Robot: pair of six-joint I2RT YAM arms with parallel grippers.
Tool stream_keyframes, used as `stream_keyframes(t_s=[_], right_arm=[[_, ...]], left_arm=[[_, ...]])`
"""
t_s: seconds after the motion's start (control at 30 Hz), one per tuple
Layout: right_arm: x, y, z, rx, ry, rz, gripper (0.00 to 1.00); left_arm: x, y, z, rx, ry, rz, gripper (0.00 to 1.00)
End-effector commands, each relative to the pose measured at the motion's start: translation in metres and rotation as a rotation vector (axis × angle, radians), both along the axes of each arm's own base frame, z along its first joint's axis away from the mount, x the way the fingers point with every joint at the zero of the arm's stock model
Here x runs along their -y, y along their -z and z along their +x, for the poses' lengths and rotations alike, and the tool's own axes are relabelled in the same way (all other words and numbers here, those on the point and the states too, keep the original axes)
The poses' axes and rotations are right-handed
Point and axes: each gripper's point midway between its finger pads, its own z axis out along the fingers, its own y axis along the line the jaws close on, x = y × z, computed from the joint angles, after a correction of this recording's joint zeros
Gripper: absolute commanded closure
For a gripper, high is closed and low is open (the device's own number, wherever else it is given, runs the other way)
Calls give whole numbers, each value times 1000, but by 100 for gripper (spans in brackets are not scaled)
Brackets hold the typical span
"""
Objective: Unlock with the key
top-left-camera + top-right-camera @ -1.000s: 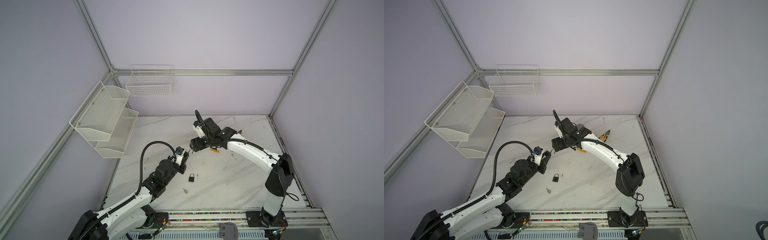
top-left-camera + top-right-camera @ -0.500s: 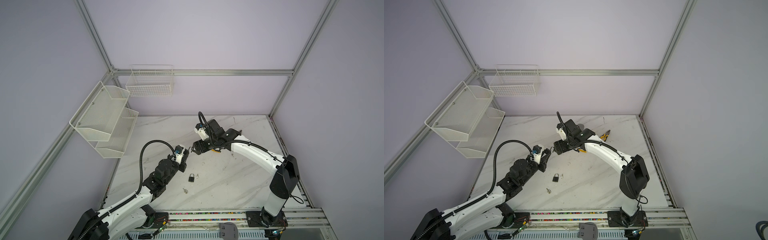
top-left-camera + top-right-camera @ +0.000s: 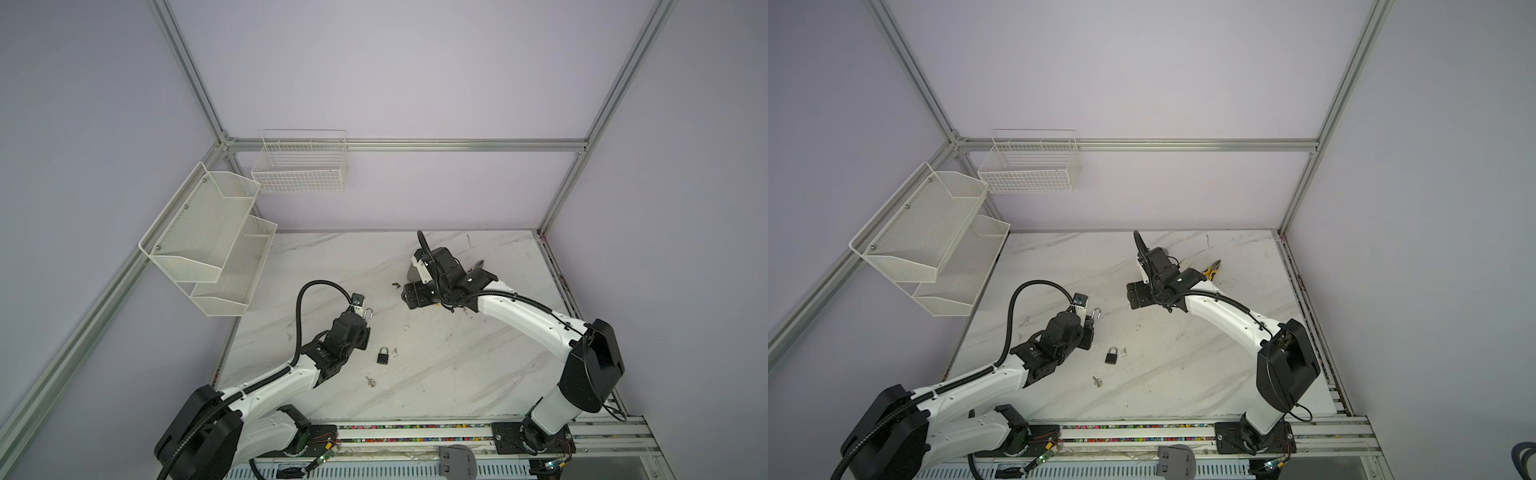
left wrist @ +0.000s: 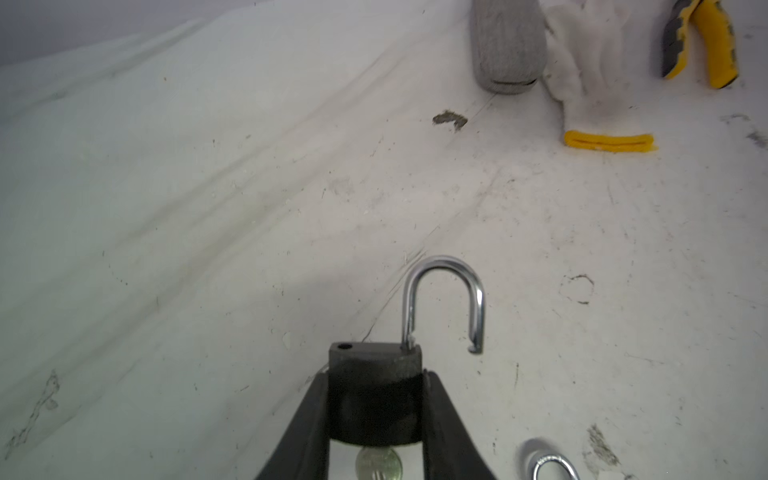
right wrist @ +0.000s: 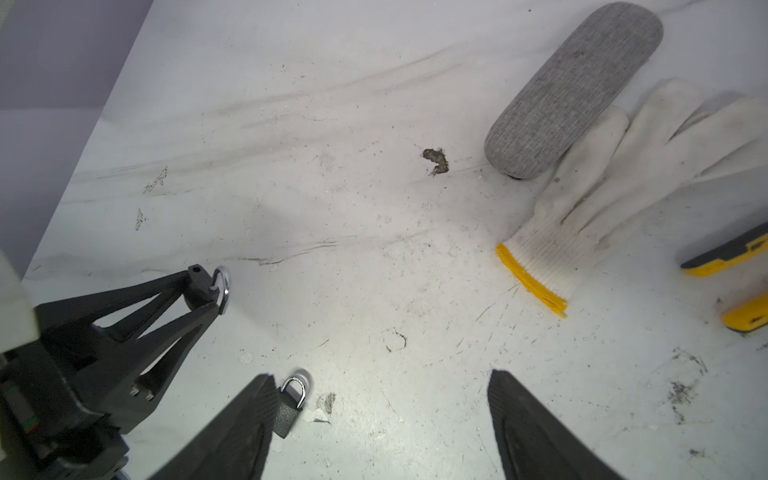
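The shackle of the padlock already stands open. My left gripper will next lower the padlock (image 4: 374, 399) down and outward onto the bare tabletop and release it.
A black padlock (image 4: 374, 399) is held by its body in my left gripper (image 4: 376, 378), a little above the table. Its silver shackle (image 4: 444, 299) stands open, one end free of the body. A round silver key head (image 4: 378, 463) shows under the padlock body, between the fingers. In both top views the shackle (image 3: 368, 312) (image 3: 1096, 313) sticks out past the left gripper (image 3: 364, 321). My right gripper (image 5: 380, 374) is open and holds nothing. It hangs to the right of the padlock, apart from it (image 3: 405, 296).
A second, shut padlock (image 3: 383, 356) (image 5: 291, 405) lies on the table, with a loose key (image 3: 370, 381) near it. A grey case (image 5: 573, 87), a white glove (image 5: 602, 199) and yellow pliers (image 5: 731, 257) lie further back. White mesh shelves (image 3: 208, 241) hang at the left.
My right gripper has drawn back to the right, away from the left gripper and the padlock it was close to. The left arm has moved down.
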Motion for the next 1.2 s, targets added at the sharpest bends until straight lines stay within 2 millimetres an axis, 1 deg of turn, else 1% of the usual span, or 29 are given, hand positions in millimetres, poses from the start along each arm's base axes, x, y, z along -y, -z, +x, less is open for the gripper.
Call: stream_keyframes(t_s=[0.0,0.1,0.17,0.3,0.53,0.67,0.77,0.83,0.9,1.0,1.07,1.17], right_arm=[[-5,-23,9,64,87,137,17],[0,-25,8,73,131,175,17],[2,-26,7,78,146,199,17],[7,-29,3,82,176,232,17],[11,-25,-3,79,185,265,16],[11,-17,-4,62,181,255,16],[14,-15,-5,61,193,247,16],[14,-14,-6,58,194,246,16],[15,-11,-5,49,198,232,16],[17,-4,-5,55,185,191,16],[16,-1,-6,52,175,189,16],[12,3,-8,39,157,193,16]], left_arm=[[5,-30,29,-12,-119,-38,100],[4,-22,43,-64,-168,-8,100],[4,-10,53,-108,-197,6,100],[1,0,68,-151,-241,5,100],[-3,31,78,-244,-304,-19,100],[-1,42,82,-277,-320,-27,100],[1,49,82,-310,-333,-45,99],[3,52,80,-328,-341,-64,91],[5,52,79,-338,-347,-81,81],[3,50,76,-345,-358,-93,63],[0,46,74,-345,-367,-92,56],[-3,37,72,-334,-381,-111,39]])
